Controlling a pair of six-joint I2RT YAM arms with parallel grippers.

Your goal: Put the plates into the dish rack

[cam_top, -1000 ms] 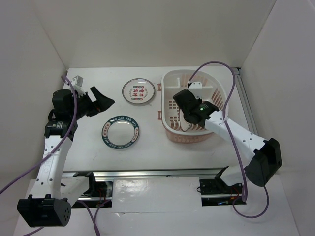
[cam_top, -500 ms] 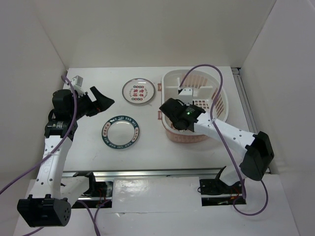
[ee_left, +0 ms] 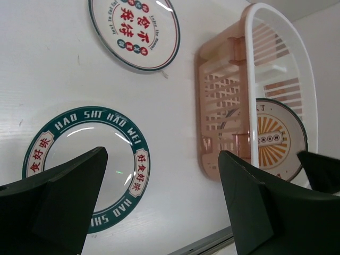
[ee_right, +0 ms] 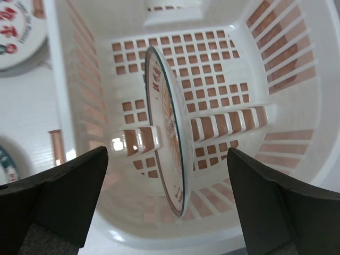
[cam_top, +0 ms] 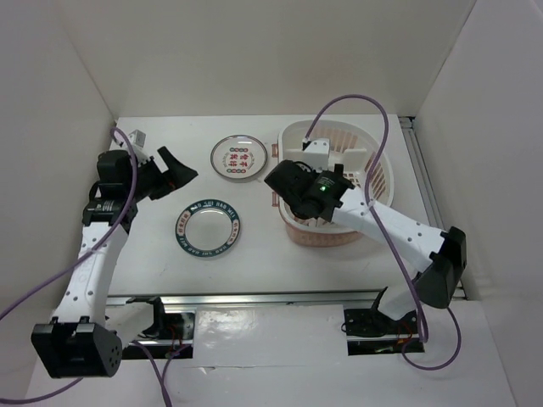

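The character plate's near rim [cam_top: 213, 159] faces away from the rack [cam_top: 377, 170], so I should next lower my left gripper onto that rim, toward the right in the top view.
The orange sunburst plate [ee_right: 169, 143] stands on edge inside the pale pink dish rack [ee_right: 58, 79], leaning between the slotted ribs. My right gripper [ee_right: 167, 159] hovers just above it, open, its fingers wide on either side and not touching the plate. From above, the right gripper [cam_top: 293, 191] is over the rack's [cam_top: 377, 170] left side. The red-green character plate [cam_top: 239, 158] and the blue lettered plate [cam_top: 209, 227] lie flat on the table, left of the rack. My left gripper [cam_top: 174, 174] is open and empty, above and left of the blue plate [ee_left: 87, 164].
White walls enclose the table on three sides. A metal rail [cam_top: 271, 298] runs along the near edge. The right arm's purple cable [cam_top: 373, 110] arches over the rack. In the left wrist view the character plate [ee_left: 135, 29] lies beyond the blue one, with the rack [ee_left: 226, 95] to the right.
My right gripper has opened and let go of the sunburst plate, which now rests in the rack. The right wrist has shifted left. The left arm moved slightly.
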